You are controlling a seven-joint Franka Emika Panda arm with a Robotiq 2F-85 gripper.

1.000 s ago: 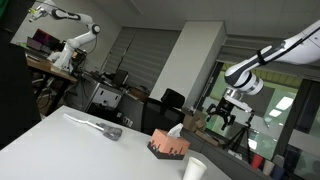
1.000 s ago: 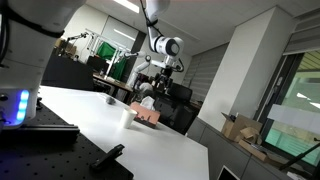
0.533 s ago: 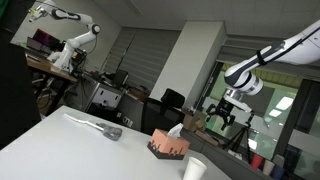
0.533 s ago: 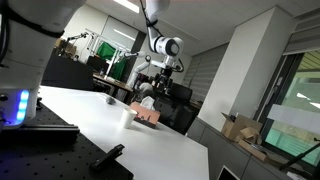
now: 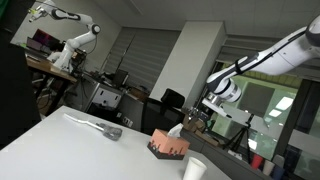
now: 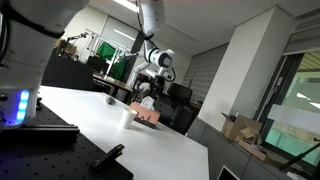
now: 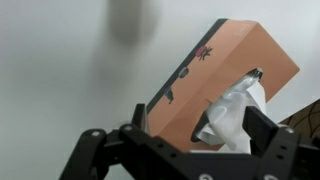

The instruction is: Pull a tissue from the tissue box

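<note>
My gripper should next move down and to the right in the wrist view, onto the white tissue's tip, because the tissue is off-centre, nearer one open finger.
The salmon-pink tissue box fills the right of the wrist view, with the white crumpled tissue sticking out of its slot. My gripper is open, its two dark fingers standing either side of the tissue without touching it. In both exterior views the box sits on the white table with the tissue pointing up. The gripper hovers close above and beside it.
A white cylindrical cup stands on the table near the box. A grey elongated object lies farther along the table. Office chairs and desks stand behind.
The arm has swung in toward the tissue box and the gripper has come down closer to the tissue. The box, tissue and cup have not moved.
</note>
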